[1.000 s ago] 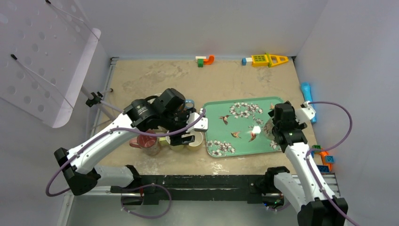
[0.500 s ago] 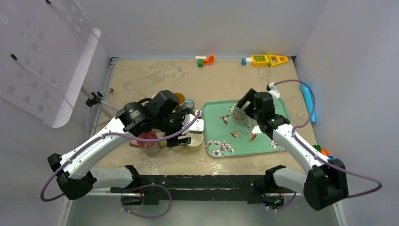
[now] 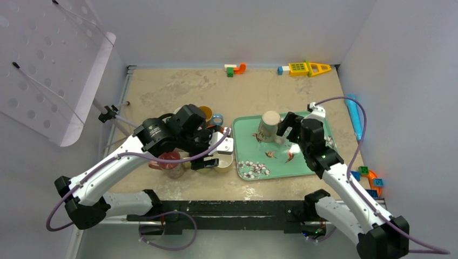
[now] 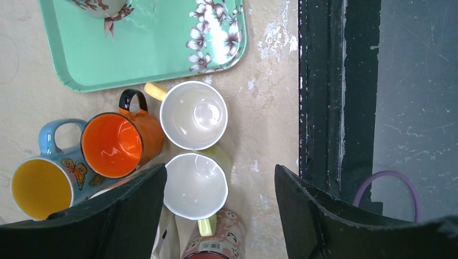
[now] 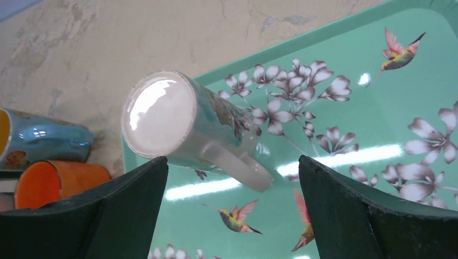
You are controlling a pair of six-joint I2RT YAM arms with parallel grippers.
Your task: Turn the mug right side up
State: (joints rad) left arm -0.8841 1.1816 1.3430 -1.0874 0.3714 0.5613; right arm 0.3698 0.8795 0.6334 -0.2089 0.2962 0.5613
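The mug's handle (image 3: 280, 138) (image 5: 241, 167) slants between my right gripper's fingers, so I should next turn that gripper to line up with it and then lower toward the mug.
The mug (image 3: 268, 126) stands base up on the left half of the green flowered tray (image 3: 246, 147). In the right wrist view the mug (image 5: 181, 127) shows its white bottom, and its handle points toward the camera over the tray (image 5: 378, 108). My right gripper (image 3: 283, 129) is just to the mug's right, open and apart from it. Its jaws (image 5: 232, 181) are spread wide, with only the handle's end and tray between them. My left gripper (image 3: 213, 154) hangs open over a cluster of upright mugs left of the tray, and holds nothing (image 4: 220, 216).
Left of the tray (image 4: 151, 48) stand an orange mug (image 4: 116, 143), a blue butterfly mug (image 4: 46, 172), two white-lined mugs (image 4: 193, 114) and a pink one (image 4: 216, 243). A black rail (image 4: 324, 91) runs along the near edge. Toys (image 3: 302, 68) lie at the back.
My right arm swung the mug from the tray's right side to its left. It let go and drew back, and the mug now stands free, base up. The left arm barely moved.
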